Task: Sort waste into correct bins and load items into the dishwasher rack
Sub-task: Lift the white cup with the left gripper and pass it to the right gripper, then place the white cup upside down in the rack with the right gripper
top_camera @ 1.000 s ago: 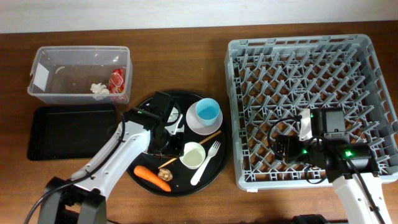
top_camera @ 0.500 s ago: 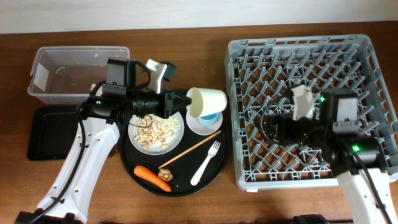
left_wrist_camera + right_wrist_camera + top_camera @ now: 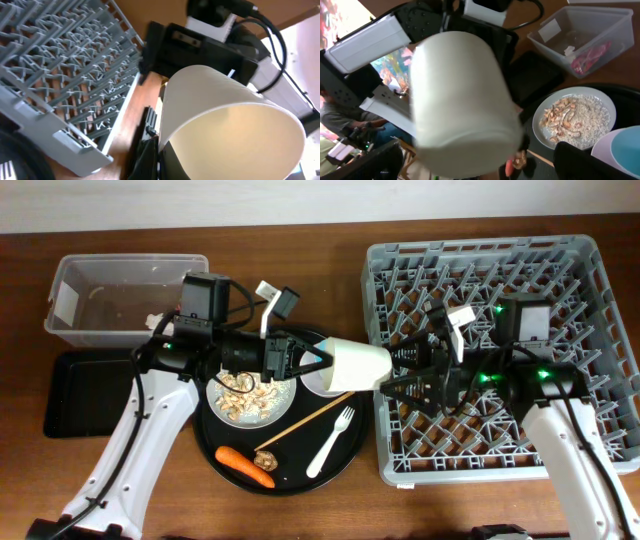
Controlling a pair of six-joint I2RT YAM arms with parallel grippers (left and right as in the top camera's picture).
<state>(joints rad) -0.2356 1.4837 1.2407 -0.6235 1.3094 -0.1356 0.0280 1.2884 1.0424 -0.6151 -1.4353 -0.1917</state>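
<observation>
My right gripper should move gently to the left in the overhead view next, over the cup's base, and close, because my left gripper holds the cup's opposite rim.
My left gripper is shut on the rim of the white cup and holds it on its side in the air, between the round tray and the dishwasher rack. In the left wrist view the cup fills the lower right of the frame. My right gripper is open at the rack's left edge, its fingers on either side of the cup's base. The plate holds rice and brown scraps. The saucer carries the light-blue cup. The chopstick, fork and carrot lie on the tray.
The clear tub at the back left holds the tissue and the red wrapper. The shallow black tray lies in front of it. The large round black tray sits at centre. A brown scrap lies by the carrot.
My left gripper lifted the white cup off the round tray and carried it right towards the rack. My right gripper swung left out of the rack to meet the cup's base.
</observation>
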